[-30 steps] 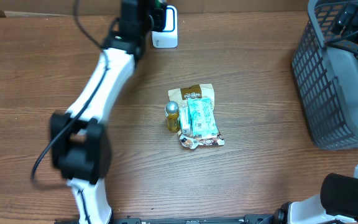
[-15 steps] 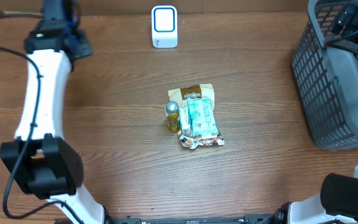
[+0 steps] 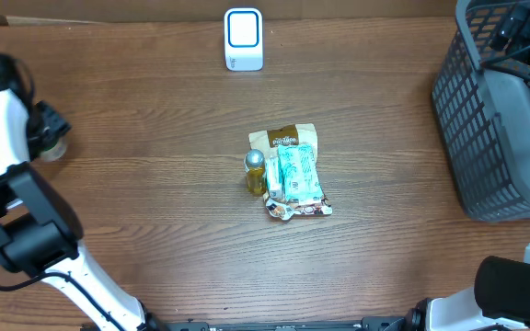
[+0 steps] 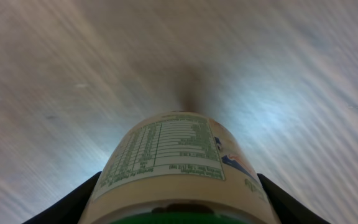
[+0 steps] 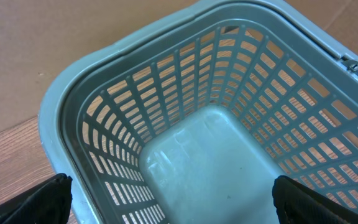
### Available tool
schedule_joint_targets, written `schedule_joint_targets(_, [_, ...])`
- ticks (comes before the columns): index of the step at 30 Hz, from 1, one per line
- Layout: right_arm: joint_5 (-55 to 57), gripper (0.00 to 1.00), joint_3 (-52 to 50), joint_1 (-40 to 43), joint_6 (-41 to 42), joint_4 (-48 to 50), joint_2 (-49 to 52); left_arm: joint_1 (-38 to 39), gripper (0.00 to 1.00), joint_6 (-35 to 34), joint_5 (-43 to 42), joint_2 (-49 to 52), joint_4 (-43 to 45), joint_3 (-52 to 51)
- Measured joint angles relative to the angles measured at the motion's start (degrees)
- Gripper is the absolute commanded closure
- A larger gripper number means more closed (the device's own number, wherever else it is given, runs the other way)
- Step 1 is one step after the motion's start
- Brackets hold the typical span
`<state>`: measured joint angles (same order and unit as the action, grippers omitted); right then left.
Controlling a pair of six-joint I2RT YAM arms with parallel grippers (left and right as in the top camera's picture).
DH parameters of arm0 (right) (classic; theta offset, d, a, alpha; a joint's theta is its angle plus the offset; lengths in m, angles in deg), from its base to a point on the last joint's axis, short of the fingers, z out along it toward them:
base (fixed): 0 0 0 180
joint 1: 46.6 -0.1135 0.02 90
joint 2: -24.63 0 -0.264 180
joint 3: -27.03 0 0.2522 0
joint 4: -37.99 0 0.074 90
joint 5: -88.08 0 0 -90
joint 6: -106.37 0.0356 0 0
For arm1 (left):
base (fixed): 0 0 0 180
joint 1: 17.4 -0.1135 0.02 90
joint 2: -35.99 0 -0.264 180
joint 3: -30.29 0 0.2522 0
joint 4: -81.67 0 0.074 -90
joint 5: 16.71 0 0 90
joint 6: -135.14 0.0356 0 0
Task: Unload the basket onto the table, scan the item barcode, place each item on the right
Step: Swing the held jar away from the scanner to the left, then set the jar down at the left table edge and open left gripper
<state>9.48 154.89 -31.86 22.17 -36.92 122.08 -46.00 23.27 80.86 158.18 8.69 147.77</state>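
Observation:
My left gripper lowers and shifts to the left in the overhead view and slightly back next, because bare table there lies clear of the snack packets.
My left gripper (image 4: 179, 210) is shut on a tan bottle (image 4: 173, 155) with a green cap and a nutrition label facing the camera. The table behind it is smeared by motion. From overhead this gripper (image 3: 46, 127) is at the far left edge of the table, and a bit of the bottle (image 3: 55, 148) shows below it. The white barcode scanner (image 3: 244, 39) with a blue window stands at the back centre, far from the bottle. My right gripper (image 5: 176, 202) hangs open over the grey basket (image 5: 185, 155), nothing between its fingers.
In the middle of the table lies a pile of snack packets (image 3: 293, 171) with a small yellow bottle (image 3: 254, 172) beside it. The grey basket (image 3: 486, 119) takes up the right edge, with the right arm (image 3: 518, 28) above it.
The left arm has swung from the scanner at the back across to the far left edge of the table, carrying the bottle. The right arm and the pile have not moved.

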Motion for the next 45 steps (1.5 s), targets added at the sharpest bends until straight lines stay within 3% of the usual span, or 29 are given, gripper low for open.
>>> schedule_joint_targets(1, [0.0, 0.00, 0.0, 0.0, 0.0, 0.0, 0.0, -1.5, 0.81, -0.2, -0.3, 0.0, -0.2, 0.0])
schedule_joint_targets(2, [0.0, 0.00, 0.0, 0.0, 0.0, 0.0, 0.0, -2.4, 0.79, -0.3, -0.3, 0.0, -0.2, 0.0])
schedule_joint_targets(9, [0.0, 0.00, 0.0, 0.0, 0.0, 0.0, 0.0, -7.7, 0.77, -0.3, -0.5, 0.0, -0.3, 0.0])
schedule_joint_targets(23, [0.0, 0.00, 0.0, 0.0, 0.0, 0.0, 0.0, -11.2, 0.75, -0.3, 1.0, 0.0, 1.9, -0.5])
schedule_joint_targets(29, [0.0, 0.00, 0.0, 0.0, 0.0, 0.0, 0.0, -11.3, 0.66, -0.3, 1.2, 0.0, 7.0, -5.0])
schedule_joint_targets(34, [0.0, 0.00, 0.0, 0.0, 0.0, 0.0, 0.0, -11.3, 0.52, -0.3, 1.2, 0.0, 10.0, -8.2])
schedule_joint_targets(39, [0.0, 0.00, 0.0, 0.0, 0.0, 0.0, 0.0, -11.3, 0.49, -0.3, 1.2, 0.0, 12.0, -10.3])
schedule_joint_targets(41, [0.0, 0.00, 0.0, 0.0, 0.0, 0.0, 0.0, -11.3, 0.42, -0.3, 1.2, 0.0, 12.8, -11.3])
schedule_joint_targets(44, [0.0, 0.00, 0.0, 0.0, 0.0, 0.0, 0.0, -11.3, 0.11, -0.3, 1.2, 0.0, 13.8, -12.3])
schedule_joint_targets(45, [0.0, 0.00, 0.0, 0.0, 0.0, 0.0, 0.0, -11.3, 0.06, -0.3, 1.0, 0.0, 13.9, -12.4])
